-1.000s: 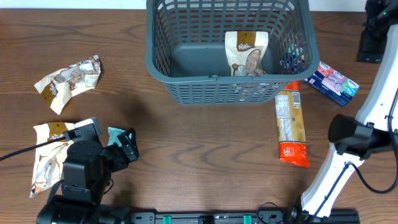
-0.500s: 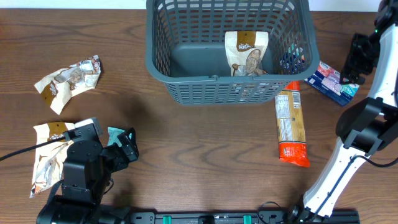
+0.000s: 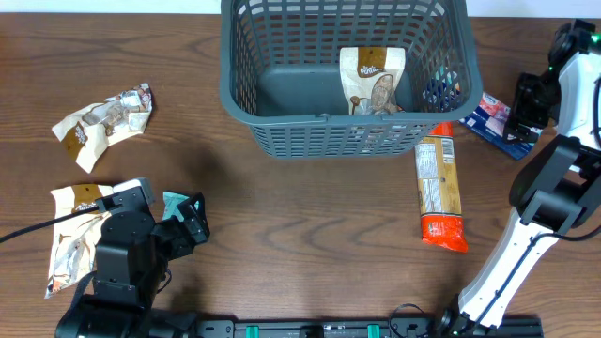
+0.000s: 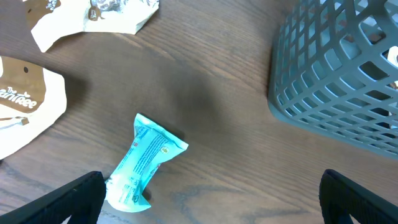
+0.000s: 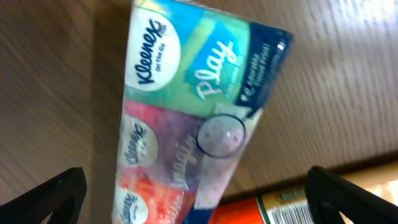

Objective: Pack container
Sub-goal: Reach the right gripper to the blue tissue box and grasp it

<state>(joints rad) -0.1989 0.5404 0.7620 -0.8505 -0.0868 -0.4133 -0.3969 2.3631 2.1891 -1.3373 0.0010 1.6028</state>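
Note:
The middle of the Kleenex tissue pack (image 3: 493,119) (image 5: 193,112) lies below my right gripper, already between its spread fingers, so they will next lower on both sides of it and close across the pack's narrow width.
The container (image 3: 282,122), a dark grey lattice basket, stands at the back centre with a beige snack packet (image 3: 372,80) and a dark blue item (image 3: 439,91) inside. In the left wrist view its wall (image 4: 336,81) fills the upper right. My left gripper (image 3: 192,221) is open high over the table beside a teal packet (image 3: 173,203). In its own view the gripper (image 4: 214,208) has that teal packet (image 4: 146,163) just inside its left finger. My right gripper (image 3: 526,105) is open above a Kleenex tissue pack (image 3: 493,119). The right wrist view shows the pack (image 5: 193,112) between the spread fingers of the gripper (image 5: 199,199).
An orange and tan packet (image 3: 439,192) lies right of the basket front, its end (image 5: 273,210) under the basket's corner. Two crumpled beige packets (image 3: 103,120) (image 3: 70,235) lie at the left, also in the left wrist view (image 4: 93,15) (image 4: 25,106).
My right arm has come down over the tissue pack. The left arm and all packets have stayed put.

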